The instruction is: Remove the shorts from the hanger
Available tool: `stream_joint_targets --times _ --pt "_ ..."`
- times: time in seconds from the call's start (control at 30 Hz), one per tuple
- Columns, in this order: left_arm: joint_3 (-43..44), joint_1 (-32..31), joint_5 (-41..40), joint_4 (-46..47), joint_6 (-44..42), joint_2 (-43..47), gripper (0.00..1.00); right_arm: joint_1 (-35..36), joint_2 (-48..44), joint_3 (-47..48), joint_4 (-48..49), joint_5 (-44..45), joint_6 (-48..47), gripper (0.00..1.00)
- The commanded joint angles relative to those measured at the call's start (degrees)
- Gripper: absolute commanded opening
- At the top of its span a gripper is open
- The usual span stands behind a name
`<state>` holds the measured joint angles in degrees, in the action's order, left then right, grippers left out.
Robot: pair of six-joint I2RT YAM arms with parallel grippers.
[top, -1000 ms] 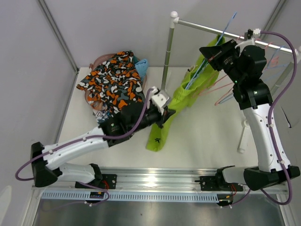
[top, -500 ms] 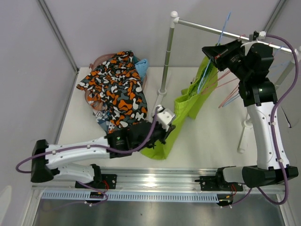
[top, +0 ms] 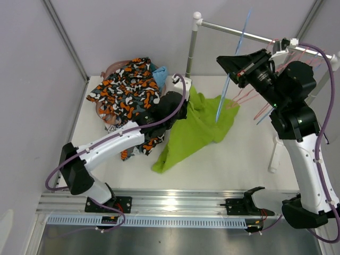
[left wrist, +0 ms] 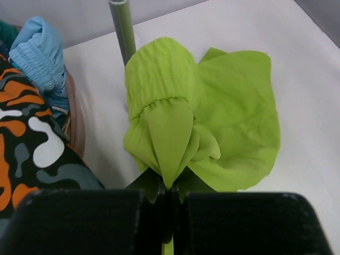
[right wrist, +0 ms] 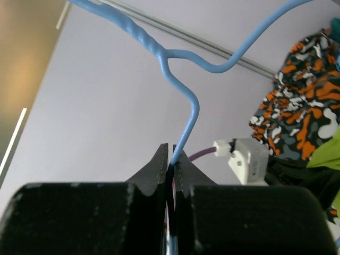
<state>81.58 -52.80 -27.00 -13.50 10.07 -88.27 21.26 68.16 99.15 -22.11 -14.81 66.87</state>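
The lime green shorts are off the hanger, so the robot's right gripper will next lower the blue hanger's top end slightly outward onto the bar [top: 254, 37].
The lime green shorts [top: 194, 130] hang from my left gripper over the table, off the hanger. My left gripper [top: 183, 108] is shut on their waistband end, which bunches up before the jaws in the left wrist view [left wrist: 164, 122]. My right gripper [top: 226, 65] is shut on the wire of a blue hanger [top: 234, 64], held up near the rail; the wire shows in the right wrist view [right wrist: 183, 114]. The black-orange-white shorts [top: 130, 93] lie piled at the back left, with light blue shorts [top: 159, 74] behind them. A dark teal piece shows beside the light blue shorts.
A white rack with a post [top: 191, 53] and a top rail [top: 239, 33] stands at the back. Pink hangers [top: 265, 109] hang at the right. A round basket rim [left wrist: 74, 119] sits under the pile. The rack's right leg [top: 274, 154] stands near my right arm.
My left gripper has pulled the lime green shorts off the blue hanger and moved back towards the pile. My right gripper has swung the bare hanger upward and leftward.
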Motion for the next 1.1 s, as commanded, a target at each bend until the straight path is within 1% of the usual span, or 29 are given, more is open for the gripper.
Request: stream_joint_targets --times 0.0,0.03,0.13,0.17,0.27,0.33,0.37,0.43,0.47,0.53,0.63,0.67,0.73,0.77,0.8,0.83,0.87,0.9,0.93,0.97,1.0,1.03,1.07 --pt "-2.56 -0.38 -1.38 0.93 0.30 7.39 0.00 -0.16 -0.75 3.76 2.51 1.79 -0.68 0.00" --pt "-4.22 -0.38 -1.38 0.84 1.00 10.54 0.00 -0.34 -0.23 3.77 2.77 1.89 -0.95 0.00" --pt "-7.13 -0.38 -0.51 -1.52 2.58 15.74 0.00 -1.39 2.58 4.20 3.04 1.10 -1.83 0.00" --pt "-7.92 -0.47 -0.16 -2.32 2.77 19.41 0.00 -1.39 3.37 5.25 2.69 1.45 -2.62 0.00" --pt "-7.84 -0.55 1.25 -6.27 1.63 24.18 0.00 -1.74 5.83 6.05 2.68 3.03 -4.99 0.00" --pt "-5.74 -0.47 0.03 -10.73 -0.21 26.65 0.00 -2.79 7.42 7.01 2.60 3.73 -6.83 0.00" --pt "-2.34 -0.47 -0.76 -11.98 -1.09 27.09 0.00 -3.23 9.17 8.15 2.51 3.73 -7.19 0.00" --pt "0.14 -0.29 -2.61 -14.70 -4.08 27.27 0.00 -4.98 10.93 9.30 2.25 2.95 -7.63 0.00" --pt "3.99 -0.12 -3.05 -15.24 -5.22 27.19 0.00 -5.43 12.42 9.65 2.42 2.77 -7.55 0.00" --pt "8.91 1.55 -3.67 -16.90 -8.21 25.52 0.00 -6.57 13.14 10.01 2.33 2.85 -8.16 0.00" --pt "18.40 7.07 -1.92 -18.93 -10.93 20.43 0.00 -7.28 13.66 9.04 1.98 4.35 -9.39 0.00" --pt "21.83 11.27 -0.43 -19.20 -11.55 18.94 0.00 -7.37 13.32 8.34 2.24 4.52 -9.56 0.00" --pt "26.60 15.68 4.56 -19.37 -10.68 13.86 0.00 -7.89 13.14 5.80 2.77 4.61 -9.57 0.00" --pt "32.53 19.71 5.64 -19.90 -10.59 11.91 0.00 -7.98 12.88 4.92 2.95 4.53 -9.48 0.00" --pt "34.94 21.58 6.43 -20.42 -10.51 9.72 0.00 -8.07 12.44 3.17 3.30 4.09 -9.39 0.00" --pt "37.75 23.42 8.00 -21.30 -9.46 4.91 0.00 -8.07 12.17 2.45 3.30 3.82 -9.39 0.00" --pt "40.21 26.83 8.72 -22.61 -8.84 2.34 0.00 -8.25 11.91 1.66 3.30 3.56 -9.48 0.00" --pt "49.81 28.43 9.42 -23.67 -8.66 -0.38 0.00 -8.25 11.47 1.05 3.30 2.95 -9.39 0.00" --pt "53.30 30.19 10.21 -24.81 -8.31 -6.15 0.00 -8.42 11.12 -0.26 3.13 2.77 -9.56 0.00" --pt "59.86 33.17 10.91 -26.30 -7.61 -8.74 0.00 -8.42 10.77 -1.06 3.30 2.59 -9.48 0.00" --pt "64.97 34.67 11.18 -26.49 -6.91 -11.02 0.00 -8.42 9.98 -2.03 3.56 2.42 -9.48 0.00" --pt "66.41 36.34 11.88 -25.88 -5.86 -12.79 0.00 -8.60 9.63 -3.86 3.82 2.33 -9.48 0.00" --pt "65.64 39.58 14.76 -24.49 -3.50 -14.37 0.00 -8.69 9.36 -4.84 4.00 2.15 -9.30 0.00"
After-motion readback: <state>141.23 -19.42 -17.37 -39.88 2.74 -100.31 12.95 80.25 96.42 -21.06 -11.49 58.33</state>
